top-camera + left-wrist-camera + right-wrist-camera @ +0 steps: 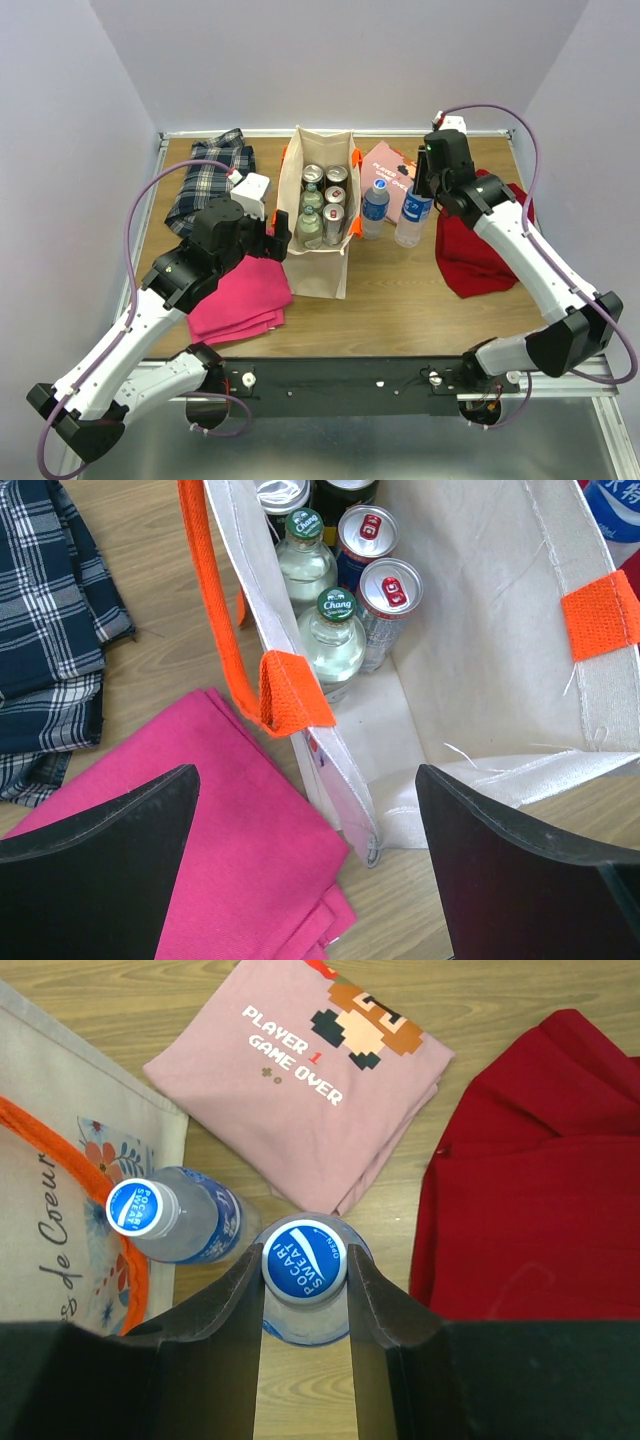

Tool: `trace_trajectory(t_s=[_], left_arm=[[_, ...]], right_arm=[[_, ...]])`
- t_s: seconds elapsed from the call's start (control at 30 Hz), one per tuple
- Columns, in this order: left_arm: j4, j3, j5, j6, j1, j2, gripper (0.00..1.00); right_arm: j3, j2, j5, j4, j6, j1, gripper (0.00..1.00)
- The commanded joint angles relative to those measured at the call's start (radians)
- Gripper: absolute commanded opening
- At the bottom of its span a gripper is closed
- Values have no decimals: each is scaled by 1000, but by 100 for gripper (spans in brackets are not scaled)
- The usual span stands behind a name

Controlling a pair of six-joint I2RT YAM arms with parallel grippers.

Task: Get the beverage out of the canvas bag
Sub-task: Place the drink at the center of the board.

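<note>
The right gripper moves down and to its left in the top view next, to the bare tabletop (392, 238) beside the standing bottle, and releases.
The beige canvas bag (316, 262) with orange handles stands open mid-table; it also shows in the left wrist view (480, 650). Inside are several silver cans (390, 588) and green-capped glass bottles (335, 630). My left gripper (279, 236) is open, its jaws either side of the bag's near left corner (340, 780), holding nothing. My right gripper (420, 188) is shut on the blue cap of a Pocari Sweat bottle (304, 1258), upright to the right of the bag. A second Pocari Sweat bottle (165, 1215) stands between it and the bag.
A folded magenta cloth (243, 295) lies left of the bag, under my left arm. A plaid cloth (208, 178) lies at the back left. A pink printed T-shirt (300, 1070) lies behind the bottles, and a red cloth (480, 245) at the right.
</note>
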Motion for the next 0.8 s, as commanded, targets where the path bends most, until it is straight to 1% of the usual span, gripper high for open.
trace_trajectory(t_s=[0.0, 0.37, 0.57, 0.77], left_arm=[[4, 3, -24, 11, -3, -9, 99], [-13, 20, -41, 20, -3, -7, 99], [-10, 20, -44, 15, -3, -12, 99], [-22, 21, -60, 26, -3, -19, 99]], right_arm=[[-45, -10, 14, 203, 5, -5, 1], [-150, 39, 83, 337, 13, -5, 1], [-162, 87, 69, 374, 16, -5, 1], [-173, 124, 103, 428, 10, -5, 1]])
